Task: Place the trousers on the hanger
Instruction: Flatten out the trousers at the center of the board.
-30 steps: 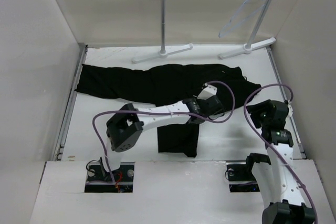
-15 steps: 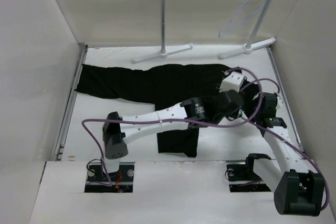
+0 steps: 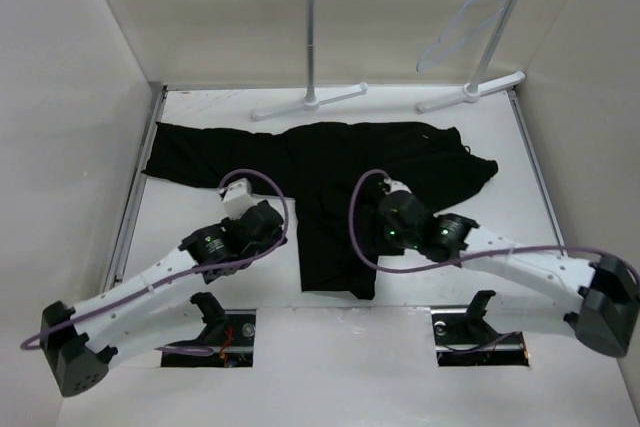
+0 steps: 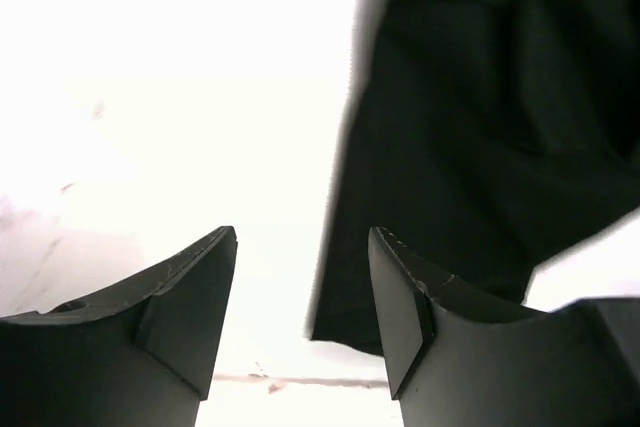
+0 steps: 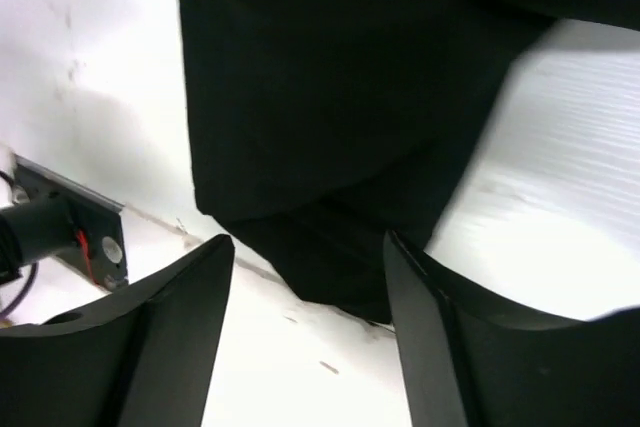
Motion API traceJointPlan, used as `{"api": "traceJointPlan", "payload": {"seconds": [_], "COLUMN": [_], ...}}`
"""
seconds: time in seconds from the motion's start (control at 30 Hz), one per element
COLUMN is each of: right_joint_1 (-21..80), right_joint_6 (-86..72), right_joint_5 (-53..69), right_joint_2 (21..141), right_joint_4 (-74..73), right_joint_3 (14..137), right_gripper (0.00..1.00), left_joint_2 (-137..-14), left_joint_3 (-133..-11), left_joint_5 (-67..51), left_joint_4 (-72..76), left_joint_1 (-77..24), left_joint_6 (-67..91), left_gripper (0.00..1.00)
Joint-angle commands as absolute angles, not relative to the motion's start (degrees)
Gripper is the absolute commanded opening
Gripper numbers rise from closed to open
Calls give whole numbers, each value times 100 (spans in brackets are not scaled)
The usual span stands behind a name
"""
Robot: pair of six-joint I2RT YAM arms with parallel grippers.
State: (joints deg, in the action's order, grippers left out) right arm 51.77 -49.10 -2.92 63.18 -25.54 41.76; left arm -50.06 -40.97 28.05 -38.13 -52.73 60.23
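One layer's edge lies over another at the folded leg's bunched fold [image 3: 340, 240] [image 5: 325, 189], so my right gripper will go down and to the left in the top view onto it next.
The black trousers [image 3: 340, 157] lie flat across the table, one leg stretched left and the other folded toward the near edge. The pale hanger [image 3: 462, 29] hangs from the rack rail at the back right. My left gripper [image 3: 284, 235] is open and empty over bare table, just left of the folded leg. In the left wrist view the gripper [image 4: 300, 247] has the leg's edge and hem [image 4: 480, 147] to its right. My right gripper [image 3: 368, 239] is open and empty at the folded leg's right side. In the right wrist view the gripper [image 5: 308, 247] sits just short of the hem [image 5: 330, 97].
The white garment rack [image 3: 312, 37] stands at the back, its feet on the table. Tall walls close in the left, right and back sides. Two cutouts with the arm bases [image 3: 210, 332] sit along the near edge. Purple cables loop off both wrists.
My left arm has pulled back from the trousers' waist at the right to the left of the folded leg. My right arm has swung down and reached left to that leg.
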Motion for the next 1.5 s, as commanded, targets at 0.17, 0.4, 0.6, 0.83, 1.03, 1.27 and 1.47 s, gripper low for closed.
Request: {"api": "traceJointPlan", "payload": {"seconds": [0.17, 0.4, 0.6, 0.83, 1.03, 1.27, 1.47], "right_joint_1": [5524, 5751, 5726, 4524, 2038, 1129, 1138], "right_joint_6": [-4869, -4395, -4746, -4922, -4913, -4878, -4878], "right_joint_5": [-1449, -1538, -1617, -1767, -487, -18, -53], "right_joint_2": [8400, 9465, 9283, 7202, 5661, 5590, 5441], "right_joint_4": [-2882, -3445, -3191, -3006, -2629, -2224, -2224], "right_joint_3": [5562, 6407, 6249, 5749, 4721, 4245, 4263], "right_gripper": [68, 63, 3, 3, 6, 7, 7], "left_joint_2": [-4246, -4315, -4096, -4657, -5983, -7724, -8998], "left_joint_3": [-3437, -3366, -3252, -3392, -3831, -4482, -5158], "left_joint_5": [1978, 1696, 1609, 1354, 1275, 1239, 1195], "left_joint_4": [-4078, -4280, -4316, -3728, -2595, -1540, -1634], "left_joint_1": [-4539, -4812, -4689, -5048, -5795, -6271, -6323], "left_joint_6": [6618, 6636, 6636, 6583, 6566, 6443, 6091], "left_gripper": [53, 53, 54, 55, 57, 58, 45]}}
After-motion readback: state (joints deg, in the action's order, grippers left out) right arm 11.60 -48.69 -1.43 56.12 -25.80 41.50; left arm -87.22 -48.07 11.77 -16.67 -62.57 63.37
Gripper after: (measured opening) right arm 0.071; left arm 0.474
